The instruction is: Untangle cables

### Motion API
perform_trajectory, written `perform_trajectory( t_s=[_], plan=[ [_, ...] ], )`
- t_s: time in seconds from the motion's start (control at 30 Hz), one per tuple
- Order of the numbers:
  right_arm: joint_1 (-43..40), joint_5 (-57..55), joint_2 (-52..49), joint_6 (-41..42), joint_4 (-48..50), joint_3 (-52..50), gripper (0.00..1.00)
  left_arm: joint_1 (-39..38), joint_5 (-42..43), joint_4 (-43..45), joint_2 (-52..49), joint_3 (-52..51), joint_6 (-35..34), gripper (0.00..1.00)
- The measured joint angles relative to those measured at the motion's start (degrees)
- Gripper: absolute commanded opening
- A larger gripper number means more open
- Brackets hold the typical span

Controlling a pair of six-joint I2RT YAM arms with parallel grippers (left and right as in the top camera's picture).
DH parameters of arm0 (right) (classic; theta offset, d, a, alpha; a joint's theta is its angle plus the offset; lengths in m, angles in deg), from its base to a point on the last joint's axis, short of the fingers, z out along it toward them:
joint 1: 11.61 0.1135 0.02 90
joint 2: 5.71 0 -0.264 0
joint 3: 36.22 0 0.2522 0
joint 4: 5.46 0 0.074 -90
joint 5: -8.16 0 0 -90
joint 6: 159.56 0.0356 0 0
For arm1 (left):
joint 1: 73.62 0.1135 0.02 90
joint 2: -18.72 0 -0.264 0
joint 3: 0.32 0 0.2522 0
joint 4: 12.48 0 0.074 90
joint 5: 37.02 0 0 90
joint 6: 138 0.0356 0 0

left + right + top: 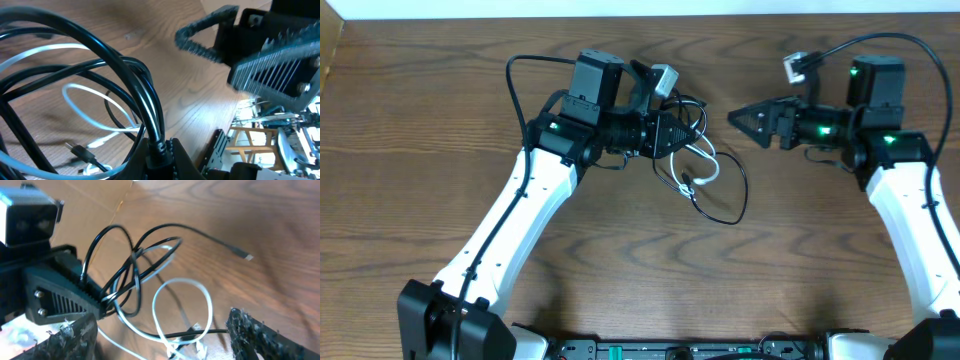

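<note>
My left gripper moves to the left in the overhead view next, over bare wood, and releases the plug end, since white loops crowd the black cable (735, 195).
The black cable (735, 195) and the white cable (705, 170) lie tangled in small loops at the table's middle. My left gripper (682, 128) reaches in from the left and is shut on the black cable's thick end (162, 147); the black cable (145, 95) rises out of the jaws, with white loops (95, 95) around it. My right gripper (738, 118) points left, just right of the tangle, and is open (160, 335). Between and beyond its fingers I see the white loop (200, 287) and black loops (150, 232). A black plug end (243, 256) lies free on the wood.
The wooden table (620, 260) stretches toward me. Thick arm wires (910, 40) arch behind the left arm (520, 70) and the right arm. A pale box edge (330, 50) sits at the far left. A small black plug (75, 149) rests below the loops.
</note>
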Motion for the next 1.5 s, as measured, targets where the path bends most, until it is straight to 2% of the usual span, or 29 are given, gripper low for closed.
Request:
perform_trajectory(
  t_s=[0.1,0.13,0.3,0.43,0.63,0.77,0.8,0.93,1.03,1.1,1.2,1.23,1.27,1.3,1.33,1.4,1.5],
  plan=[
    [3.4,-2.4,-0.5,1.8,0.0,0.0,0.66,0.1,0.8,0.2,0.0,0.0,-0.1,0.07],
    [4.8,-3.6,-1.0,2.7,0.0,0.0,0.56,0.0,0.9,0.2,0.0,0.0,-0.3,0.07],
    [11.5,-15.3,-6.0,11.0,0.0,0.0,0.45,0.1,1.4,0.9,0.0,0.0,-1.7,0.07],
    [11.8,-25.4,-9.1,15.8,1.2,0.0,0.22,0.1,2.3,0.9,0.0,0.0,-3.2,0.08],
    [7.1,-44.5,-10.4,15.9,-9.3,0.0,0.19,3.6,3.3,-0.5,1.3,0.0,-3.5,0.08],
    [1.1,-55.3,-10.4,13.4,-15.2,0.0,0.01,9.0,3.7,-2.6,7.7,-0.1,-3.5,0.07],
    [-0.1,-56.7,-10.4,13.0,-15.7,0.0,0.01,10.0,3.8,-3.0,9.2,-0.1,-3.5,0.07],
    [-5.1,-56.2,-10.5,10.5,-15.3,0.0,0.01,13.3,4.3,-4.2,11.6,-0.1,-3.5,0.07],
    [-5.4,-54.8,-10.5,9.3,-15.3,0.0,0.01,13.6,4.3,-4.8,11.6,-0.1,-3.4,0.07],
    [-5.5,-49.1,-10.5,5.7,-14.3,0.0,0.01,13.6,3.3,-5.0,11.6,-0.1,-3.3,0.07],
    [-5.5,-38.9,-10.2,-0.5,-13.6,0.1,0.01,13.5,-5.2,-8.1,11.6,-0.1,-2.7,0.07],
    [-5.6,-37.4,-9.2,-0.8,-15.1,0.4,0.01,13.5,-11.3,-10.3,11.6,-0.1,-2.7,0.07],
    [-6.1,-37.4,-7.4,0.0,-16.4,0.9,0.01,13.5,-21.5,-13.3,11.6,-0.1,-3.0,0.07],
    [-6.6,-37.8,-6.2,0.9,-16.9,1.4,0.01,13.5,-27.1,-14.3,11.5,-0.1,-3.6,0.08],
    [-8.3,-38.9,-2.5,3.0,-17.0,2.8,0.01,13.6,-43.0,-17.8,11.5,-0.1,-5.9,0.10],
    [-10.4,-39.1,0.3,4.7,-16.9,3.5,0.01,13.5,-50.4,-19.1,11.5,-0.1,-6.6,0.11],
    [-13.8,-38.0,2.3,5.5,-16.9,3.5,0.01,13.6,-54.9,-21.2,11.5,-0.1,-7.3,0.13]
  ],
)
